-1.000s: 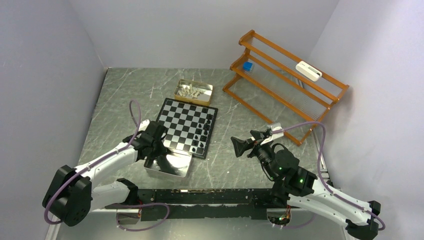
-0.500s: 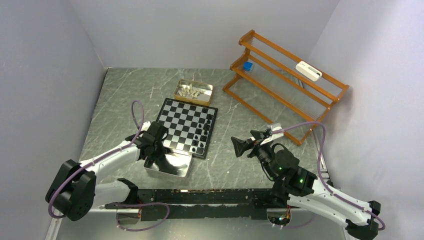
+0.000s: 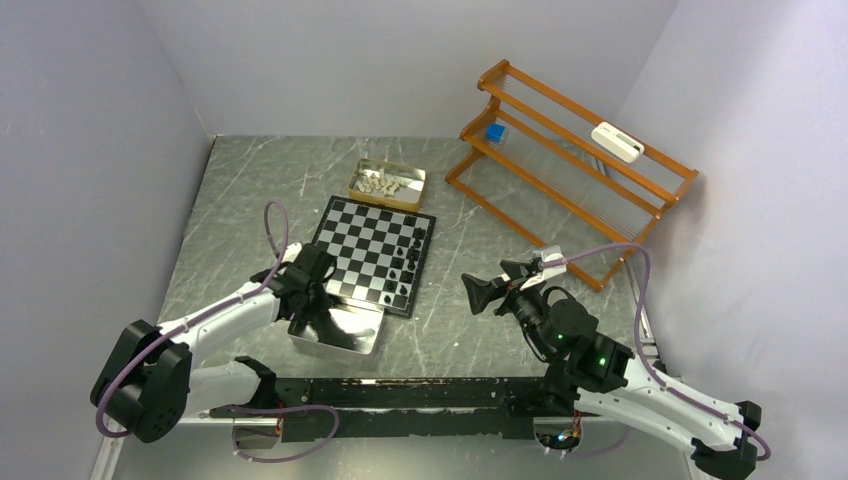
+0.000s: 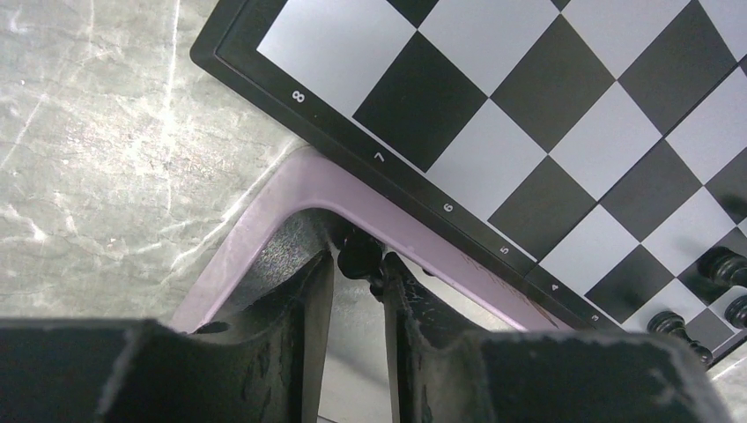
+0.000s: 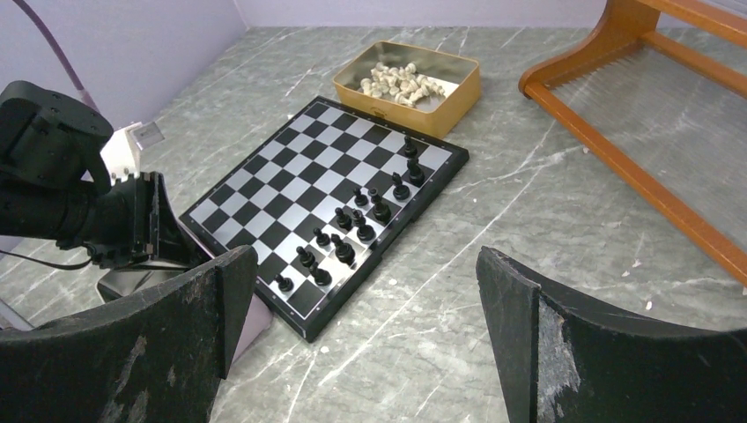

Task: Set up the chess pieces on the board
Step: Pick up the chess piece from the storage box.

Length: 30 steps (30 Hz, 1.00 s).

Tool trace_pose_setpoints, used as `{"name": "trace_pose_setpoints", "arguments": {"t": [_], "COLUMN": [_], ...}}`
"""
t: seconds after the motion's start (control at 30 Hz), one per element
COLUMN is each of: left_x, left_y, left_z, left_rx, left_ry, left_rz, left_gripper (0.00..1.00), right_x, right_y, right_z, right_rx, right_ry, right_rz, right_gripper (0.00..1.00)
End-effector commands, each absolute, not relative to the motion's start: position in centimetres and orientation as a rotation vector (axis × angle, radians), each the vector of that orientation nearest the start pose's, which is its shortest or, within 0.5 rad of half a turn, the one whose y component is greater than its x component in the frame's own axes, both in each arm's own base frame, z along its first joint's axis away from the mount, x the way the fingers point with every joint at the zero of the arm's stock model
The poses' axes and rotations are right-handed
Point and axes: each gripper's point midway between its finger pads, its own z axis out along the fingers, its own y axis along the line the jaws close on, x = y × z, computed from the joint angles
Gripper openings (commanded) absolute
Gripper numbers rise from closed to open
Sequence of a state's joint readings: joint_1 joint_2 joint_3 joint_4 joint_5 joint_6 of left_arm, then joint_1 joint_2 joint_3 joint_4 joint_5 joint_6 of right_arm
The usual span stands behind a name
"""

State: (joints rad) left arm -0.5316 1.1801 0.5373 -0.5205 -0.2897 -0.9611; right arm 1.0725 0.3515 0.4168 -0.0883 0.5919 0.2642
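Note:
My right gripper will come across to the left in the top view onto the small black chess piece only after my left gripper closes on it and lifts it out, since my left gripper's fingers are still slightly open around it.
The chequered board [image 3: 365,240] lies mid-table, with several black chess pieces [image 3: 408,262] standing along its right edge. The same black pieces [image 5: 352,225] show in the right wrist view. My left gripper [image 3: 308,305] reaches down into the silver tray [image 3: 350,335] just in front of the board. Its fingers are nearly together, and their tips pinch a small black chess piece [image 4: 359,256] at the tray's rim [image 4: 291,189], beside the board's numbered edge [image 4: 414,181]. My right gripper [image 3: 480,293] hangs open above bare table, right of the board, holding nothing. Cream-white pieces [image 5: 401,82] fill a gold tin [image 3: 386,183].
An orange wooden rack [image 3: 570,150] stands at the back right, with a blue block [image 3: 494,131] and a white device [image 3: 616,141] on it. The gold tin sits just behind the board. Grey marble tabletop [image 5: 528,229] lies between the board and the rack.
The left arm's elbow and base link shifted slightly. Its gripper stays in the silver tray. The right arm has not moved.

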Motion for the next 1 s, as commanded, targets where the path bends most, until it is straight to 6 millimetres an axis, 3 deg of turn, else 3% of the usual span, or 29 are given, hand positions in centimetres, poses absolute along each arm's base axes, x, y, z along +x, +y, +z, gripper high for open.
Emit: {"name": "trace_pose_setpoints", "arguments": {"t": [0.0, 0.17, 0.63, 0.97], "left_x": [20.3, 20.2, 19.9, 19.4], "left_y": [-9.3, -9.5, -9.9, -11.0], "left_z": [1.3, 0.8, 1.4, 3.2], "left_rx": [-0.637, -0.633, -0.619, -0.625], "left_ry": [2.571, 2.59, 2.595, 2.591], "left_rz": [-0.046, -0.052, -0.096, -0.219], "left_gripper": [0.34, 0.34, 0.18, 0.18], "right_x": [19.2, 19.1, 19.1, 18.6], "right_y": [16.4, 16.5, 16.8, 19.4], "right_z": [24.9, 24.7, 24.9, 24.9], "right_rx": [-0.158, -0.155, -0.126, -0.133], "right_ry": [1.584, 1.581, 1.593, 1.643], "right_rz": [0.584, 0.6, 0.627, 0.748], "right_gripper": [1.0, 1.0, 1.0, 0.99]}}
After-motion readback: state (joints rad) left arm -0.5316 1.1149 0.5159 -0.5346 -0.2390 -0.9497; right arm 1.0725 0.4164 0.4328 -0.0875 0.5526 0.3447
